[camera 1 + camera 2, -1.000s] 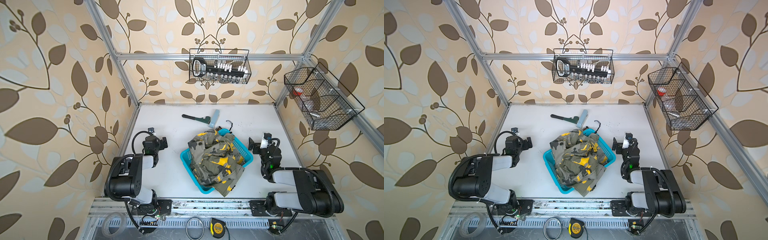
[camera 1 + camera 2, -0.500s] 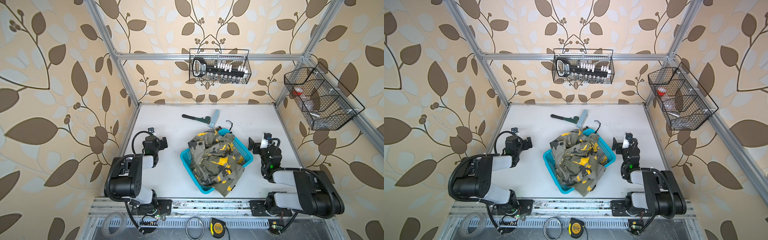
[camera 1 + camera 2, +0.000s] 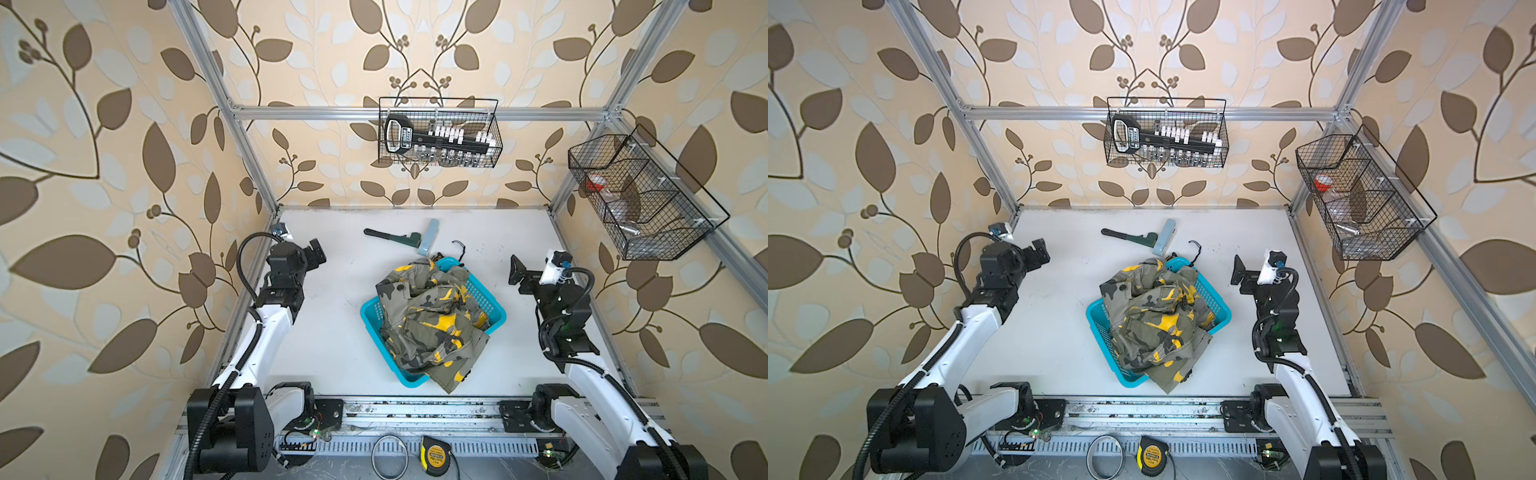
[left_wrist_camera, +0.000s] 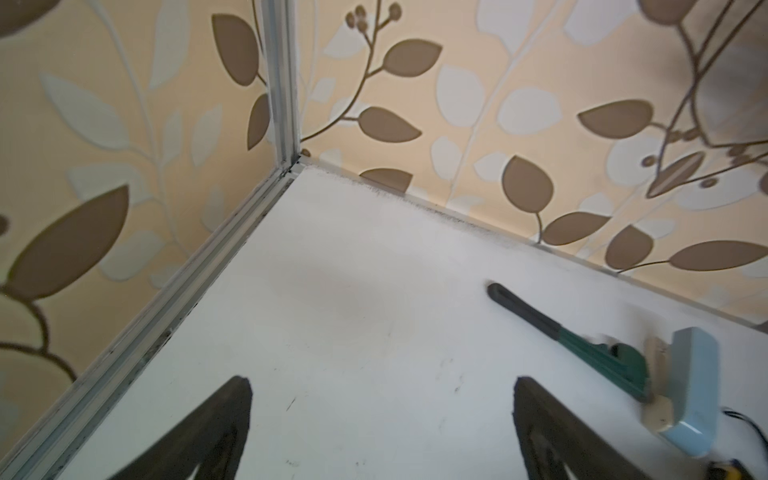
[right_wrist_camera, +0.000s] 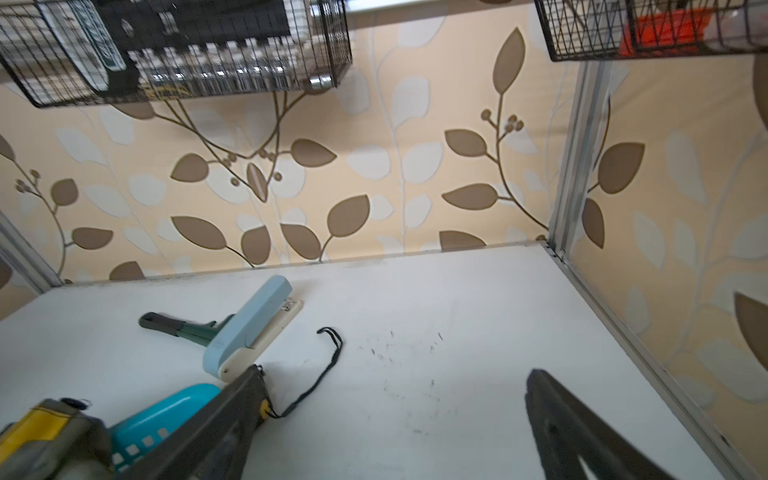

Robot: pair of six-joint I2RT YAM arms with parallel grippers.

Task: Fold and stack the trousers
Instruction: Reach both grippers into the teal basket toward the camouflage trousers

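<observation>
The raised folds of the trousers' crumpled middle (image 3: 432,320) lie across bare table and back from my left gripper. My left gripper will swing over the basket and down onto them next.
The camouflage trousers (image 3: 428,316) (image 3: 1154,320) lie crumpled in a heap in the turquoise basket (image 3: 484,291) (image 3: 1217,299) at the middle of the white table, with one part spilling over its near rim. My left gripper (image 3: 318,252) (image 3: 1040,251) hovers open far to their left, and in the left wrist view only bare table lies under the gripper (image 4: 380,386). My right gripper (image 3: 515,270) (image 3: 1237,270) stands open to the basket's right, empty. In the right wrist view the gripper (image 5: 392,378) frames bare table, with a corner of the trousers (image 5: 41,432) and the basket (image 5: 166,411) beside one finger.
A green pipe wrench (image 3: 390,236) and a pale blue stapler (image 3: 428,237) lie behind the basket, with a black cord (image 3: 459,249) next to it. Wire baskets hang on the back wall (image 3: 438,133) and the right wall (image 3: 640,195). A tape measure (image 3: 434,457) sits below the front rail.
</observation>
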